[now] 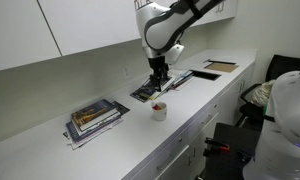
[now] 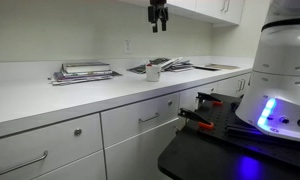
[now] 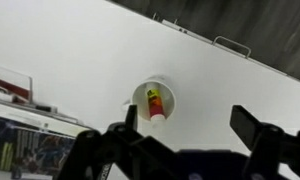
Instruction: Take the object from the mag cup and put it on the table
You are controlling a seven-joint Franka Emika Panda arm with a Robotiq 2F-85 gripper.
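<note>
I will move my gripper down next and over the cup, to the left in the wrist view, with my fingers around the object's red end [image 1: 157, 107].
The white mag cup [image 1: 159, 111] stands on the white table [image 1: 110, 145] near its front edge; it also shows in the other exterior view [image 2: 153, 72] and from above in the wrist view [image 3: 153, 102]. Inside it lies the object [image 3: 154, 103], a small stick with a yellow body and a red end; a red bit shows at the cup's top [image 1: 159, 105]. My gripper [image 1: 160, 78] hangs open and empty well above the cup. It shows high up in an exterior view [image 2: 158, 24]. In the wrist view the fingers [image 3: 190, 128] spread wide, with the cup near the left finger.
A stack of books [image 1: 96, 117] lies on the table. More books and magazines lie behind the cup, another [image 1: 219, 67] flat thing farther along. Wall cabinets [image 1: 80, 25] hang above. A white robot base [image 2: 280, 70] stands off the table.
</note>
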